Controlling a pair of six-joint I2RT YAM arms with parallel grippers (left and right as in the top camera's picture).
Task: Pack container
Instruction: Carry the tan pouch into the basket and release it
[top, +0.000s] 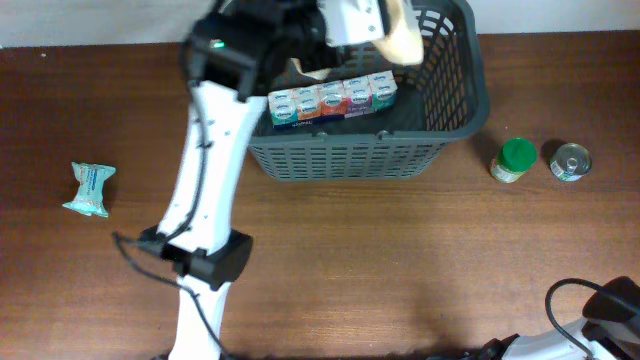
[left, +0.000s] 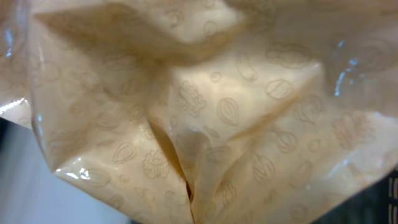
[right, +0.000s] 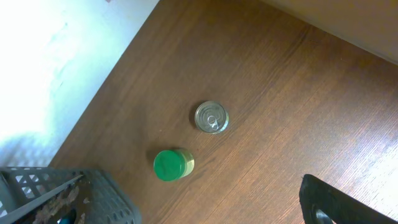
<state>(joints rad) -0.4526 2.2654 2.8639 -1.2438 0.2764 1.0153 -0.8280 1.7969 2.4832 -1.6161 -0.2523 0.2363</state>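
Note:
I should next move my left gripper back and down beside the carton row. It should bring the beige bag toward the near side of the container.
The dark grey slotted container (top: 340, 160) stands at the back middle of the table; its corner shows in the right wrist view (right: 93, 199). A row of small cartons (top: 330, 103) lies inside it. My left gripper (top: 365, 25) hangs over the container's far side, shut on a beige printed plastic bag (top: 405, 40). The bag (left: 199, 106) fills the left wrist view and hides the fingers. My right arm (top: 600, 310) rests at the front right. Only a dark part of its gripper (right: 339, 202) shows, away from everything.
A green-lidded jar (top: 514, 160) (right: 172, 164) and a tin can (top: 571, 161) (right: 211, 117) stand on the table right of the container. A teal packet (top: 90, 189) lies at the far left. The left arm's base (top: 215, 260) sits front left.

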